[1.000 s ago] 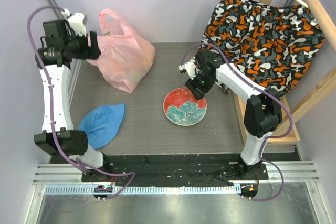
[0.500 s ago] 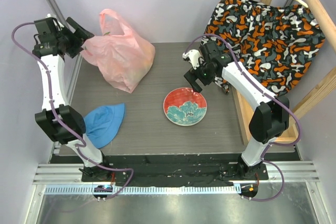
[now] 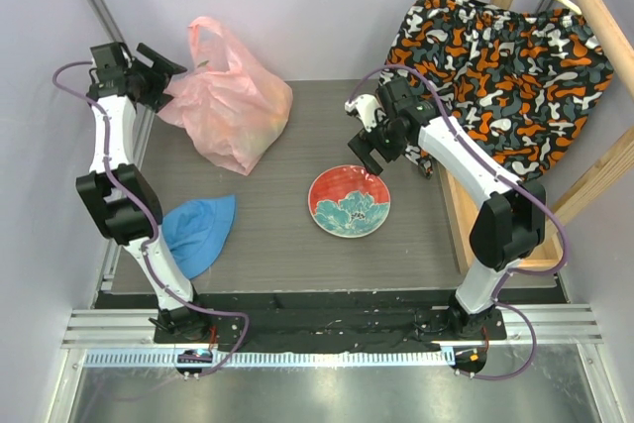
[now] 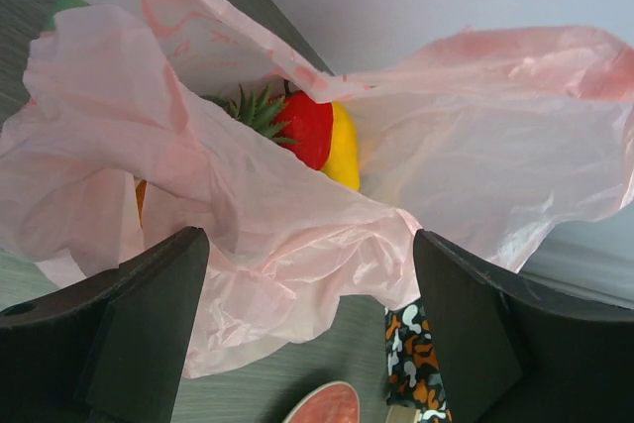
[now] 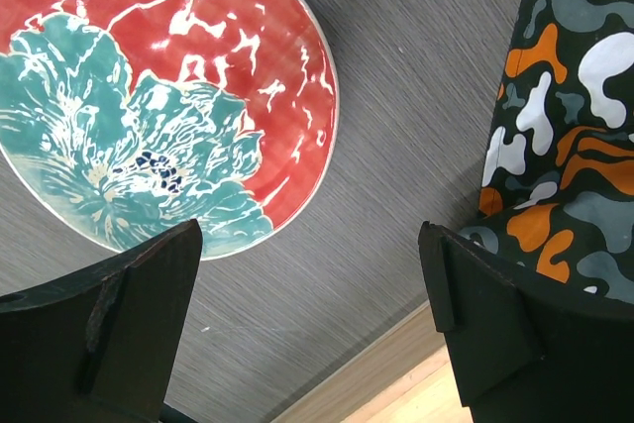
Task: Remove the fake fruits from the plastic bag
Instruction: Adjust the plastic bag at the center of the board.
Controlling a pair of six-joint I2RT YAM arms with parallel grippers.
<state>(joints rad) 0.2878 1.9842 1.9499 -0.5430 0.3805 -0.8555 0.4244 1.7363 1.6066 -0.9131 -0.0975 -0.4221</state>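
My left gripper will next move slightly outward, its fingers around the loose fold at the bag's near edge (image 3: 176,98) (image 4: 289,223), as that fold hangs just past its open fingers.
The pink plastic bag (image 3: 233,106) stands at the back left of the table, and its mouth (image 4: 297,76) faces my left wrist camera. Inside it show fake fruits: a red piece (image 4: 309,129), a yellow piece (image 4: 344,149) and a green spiky crown (image 4: 253,111). My left gripper (image 3: 166,71) is at the bag's left side, open. Its fingers (image 4: 149,324) stand wide apart, with a loose fold of the bag (image 4: 297,274) hanging just beyond them. My right gripper (image 3: 365,160) hovers open above the table, just past the plate's far right rim, with nothing between its fingers (image 5: 129,314).
A red floral plate (image 3: 349,202) lies mid-table with nothing on it. A blue hat (image 3: 193,235) lies at the near left. A patterned orange-black cloth (image 3: 505,66) hangs over a wooden frame (image 3: 584,185) at the right, close to my right gripper.
Both grippers opened wider. The right gripper moved up and back off the plate. The left arm's elbow swung toward the table, and its gripper stays at the bag's left side.
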